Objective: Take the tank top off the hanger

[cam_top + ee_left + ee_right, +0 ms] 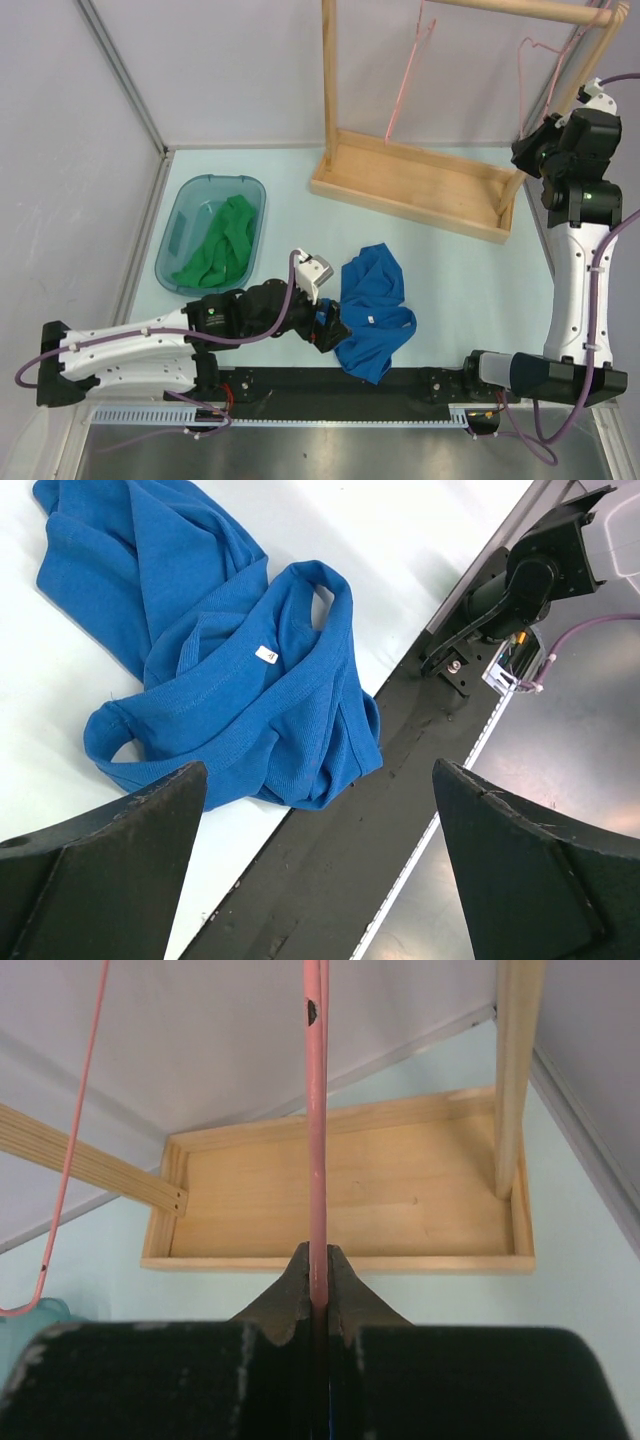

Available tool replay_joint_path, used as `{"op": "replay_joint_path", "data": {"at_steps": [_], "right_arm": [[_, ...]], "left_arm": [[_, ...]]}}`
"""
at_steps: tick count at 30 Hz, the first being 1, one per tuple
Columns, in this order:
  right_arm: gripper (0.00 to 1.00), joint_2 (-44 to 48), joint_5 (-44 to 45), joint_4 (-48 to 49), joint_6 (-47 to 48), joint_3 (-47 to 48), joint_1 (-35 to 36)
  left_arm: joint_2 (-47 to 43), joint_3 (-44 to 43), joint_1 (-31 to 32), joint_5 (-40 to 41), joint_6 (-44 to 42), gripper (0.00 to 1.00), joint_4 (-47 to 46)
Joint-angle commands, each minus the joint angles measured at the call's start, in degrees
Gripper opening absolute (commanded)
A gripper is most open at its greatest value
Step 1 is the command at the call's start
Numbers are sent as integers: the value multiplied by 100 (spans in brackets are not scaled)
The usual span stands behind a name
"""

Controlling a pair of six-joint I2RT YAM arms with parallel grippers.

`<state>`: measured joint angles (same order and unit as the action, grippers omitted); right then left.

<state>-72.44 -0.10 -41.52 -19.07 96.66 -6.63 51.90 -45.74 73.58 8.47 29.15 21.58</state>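
The blue tank top already lies on the table, so the robot's right gripper needs to move back slightly and open to release the pink wire hanger.
The blue tank top lies crumpled on the table near the front edge, off the hanger. In the left wrist view the tank top shows its white label, and one fold hangs over the black rail. My left gripper hovers at the cloth's left edge; the left gripper is wide open with nothing between its fingers. The pink wire hanger hangs bare from the wooden rod at the top right. My right gripper is up there; the right gripper is shut on the hanger.
A teal bin holding a green cloth sits at the left. The wooden rack's tray base stands at the back, and a second pink hanger hangs from its rod. A black base rail runs along the near edge.
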Motion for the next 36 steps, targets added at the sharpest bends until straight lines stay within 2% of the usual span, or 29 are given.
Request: {"op": "replay_joint_path", "data": {"at_steps": [1, 10, 11, 13, 14, 16, 17, 18, 25, 33, 36], "right_arm": [[0, 116, -833, -120, -97, -121, -365], [0, 451, -869, -234, 70, -631, -462], [15, 451, -852, -278, 96, -622, -470], [37, 520, -781, -409, 131, -622, -470], [59, 556, -746, -506, 149, -631, -462], [76, 731, -553, -629, 158, -675, -470], [92, 793, -387, -760, 175, -692, -462], [99, 872, -299, -840, 176, -710, -462], [100, 1373, 334, -1578, 281, -447, -304], [100, 1804, 1003, -2088, 219, -43, 646], [99, 1909, 942, -2176, 246, 63, 848]], "left_arm": [[57, -5, -19, 85, 91, 100, -23], [549, -190, -28, -12, 109, 99, -84], [575, -216, -28, -12, 109, 99, -84], [672, -234, -19, -29, 144, 99, -93], [698, -251, -19, -21, 144, 99, -93], [804, -269, -19, -3, 144, 99, -110], [865, -295, -28, 5, 144, 99, -111], [918, -322, -19, 23, 127, 99, -111], [2068, -822, -28, -21, -206, 99, -93], [4291, -1701, -28, 655, -638, 99, 12], [4967, -1974, -28, 569, -630, 100, 4]]}}
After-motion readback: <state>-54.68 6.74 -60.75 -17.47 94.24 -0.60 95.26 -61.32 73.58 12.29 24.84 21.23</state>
